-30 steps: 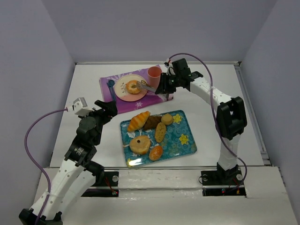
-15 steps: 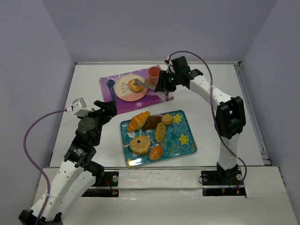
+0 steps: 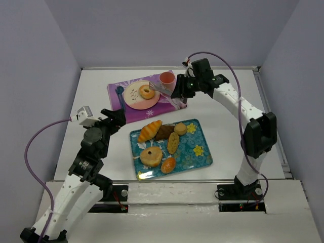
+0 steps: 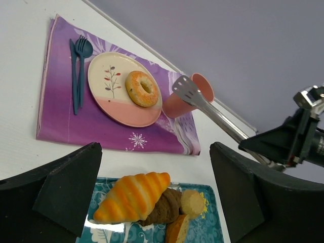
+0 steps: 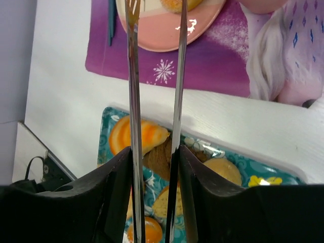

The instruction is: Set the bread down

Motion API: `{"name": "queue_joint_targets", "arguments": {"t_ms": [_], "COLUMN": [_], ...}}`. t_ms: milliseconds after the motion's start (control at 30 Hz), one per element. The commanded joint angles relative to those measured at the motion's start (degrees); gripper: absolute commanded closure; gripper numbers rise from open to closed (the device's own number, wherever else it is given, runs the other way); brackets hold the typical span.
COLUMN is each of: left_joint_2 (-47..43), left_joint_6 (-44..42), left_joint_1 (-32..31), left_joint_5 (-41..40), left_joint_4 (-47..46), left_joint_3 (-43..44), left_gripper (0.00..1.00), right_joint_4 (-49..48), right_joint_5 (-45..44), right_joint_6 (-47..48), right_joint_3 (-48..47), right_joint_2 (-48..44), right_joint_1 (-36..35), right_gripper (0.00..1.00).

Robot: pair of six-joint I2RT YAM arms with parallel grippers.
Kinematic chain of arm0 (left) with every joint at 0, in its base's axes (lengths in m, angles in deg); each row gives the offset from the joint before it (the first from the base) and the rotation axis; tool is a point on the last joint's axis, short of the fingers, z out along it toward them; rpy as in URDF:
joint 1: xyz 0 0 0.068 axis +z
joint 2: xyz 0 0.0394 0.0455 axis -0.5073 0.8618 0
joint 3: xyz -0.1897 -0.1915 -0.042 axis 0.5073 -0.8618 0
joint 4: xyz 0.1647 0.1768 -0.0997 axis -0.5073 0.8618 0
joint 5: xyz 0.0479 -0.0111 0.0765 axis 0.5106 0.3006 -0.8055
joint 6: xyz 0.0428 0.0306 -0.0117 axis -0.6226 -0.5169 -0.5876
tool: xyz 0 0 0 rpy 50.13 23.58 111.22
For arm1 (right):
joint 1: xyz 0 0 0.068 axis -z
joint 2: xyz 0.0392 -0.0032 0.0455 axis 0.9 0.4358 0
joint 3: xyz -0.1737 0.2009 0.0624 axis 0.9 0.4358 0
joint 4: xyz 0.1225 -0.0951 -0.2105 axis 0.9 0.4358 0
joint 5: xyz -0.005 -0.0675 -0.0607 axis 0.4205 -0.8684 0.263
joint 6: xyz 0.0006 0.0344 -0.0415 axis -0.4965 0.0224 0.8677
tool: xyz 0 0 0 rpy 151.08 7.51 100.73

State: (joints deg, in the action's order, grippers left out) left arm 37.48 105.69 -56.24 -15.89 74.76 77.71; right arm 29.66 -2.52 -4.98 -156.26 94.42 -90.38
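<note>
The tongs (image 3: pixel 162 89) go with my right gripper away from the plated bread, back and down to bare tabletop beside the tray for release next, since their tips hang empty.
The bread (image 3: pixel 147 92), a small glossy golden ring, lies flat on the cream-and-pink plate (image 3: pixel 132 96), free of any grip. In the left wrist view the bread (image 4: pixel 142 88) sits right of the plate's (image 4: pixel 114 81) middle. My right gripper (image 3: pixel 178 92) is shut on metal tongs (image 3: pixel 162 89), whose tips hang just right of the bread, by the pink cup (image 3: pixel 167 78). In the right wrist view the tongs' (image 5: pixel 133 76) arms run up between my right gripper's (image 5: pixel 154 152) fingers, spread apart and empty. My left gripper (image 3: pixel 115 117) is open, left of the tray (image 3: pixel 200 152).
A purple placemat (image 3: pixel 147 109) carries the plate, the cup and a blue fork and spoon (image 3: pixel 120 96). The teal patterned tray holds a croissant (image 3: pixel 150 130), a pale sugared ring doughnut (image 3: pixel 151 156) and several other pastries. Pale lavender walls enclose the table.
The right arm has drawn back to the right, taking the tongs' tips off the bread. The bread stays on the plate. The left arm has not moved.
</note>
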Motion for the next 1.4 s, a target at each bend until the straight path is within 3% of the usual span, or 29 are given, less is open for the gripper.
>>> {"name": "queue_joint_targets", "arguments": {"t_ms": [0, 167, 433, 600, 900, 1200, 1367], "left_joint_2": [-0.39, -0.48, -0.04, -0.3, -0.48, -2.41, -3.29], "left_joint_6": [-0.42, -0.85, -1.03, -0.85, -0.59, 0.37, 0.99], "left_joint_1": [0.36, 0.36, 0.36, 0.36, 0.36, 0.36, 0.36], "left_joint_5": [-0.66, -0.14, 0.3, 0.04, -0.13, 2.5, 2.85], "left_joint_4": [-1.45, -1.54, -1.63, -1.54, -1.45, -0.67, 1.0], "left_joint_3": [1.45, 1.1, 0.84, 0.57, 0.75, 0.13, 0.4], "left_gripper": [0.01, 0.01, 0.01, 0.01, 0.01, 0.01, 0.01], "right_joint_4": [-1.3, -1.48, -0.25, 0.98, -0.33, 0.71, 6.33], "right_joint_5": [-0.98, -13.09, -26.98, -37.7, -43.78, -42.82, -47.55], "right_joint_6": [1.46, 0.14, -1.97, -0.48, -0.56, -4.51, -6.45], "right_joint_3": [7.56, 20.4, 36.23, 39.75, 42.65, 47.05, 44.69], "right_joint_2": [-11.4, -26.75, -43.84, -42.54, -29.35, -30.3, -34.7], "right_joint_1": [0.11, 0.11, 9.76, 14.42, 17.78, 17.78, 17.78], "right_gripper": [0.56, 0.6, 0.63, 0.63, 0.58, 0.25, 0.01]}}
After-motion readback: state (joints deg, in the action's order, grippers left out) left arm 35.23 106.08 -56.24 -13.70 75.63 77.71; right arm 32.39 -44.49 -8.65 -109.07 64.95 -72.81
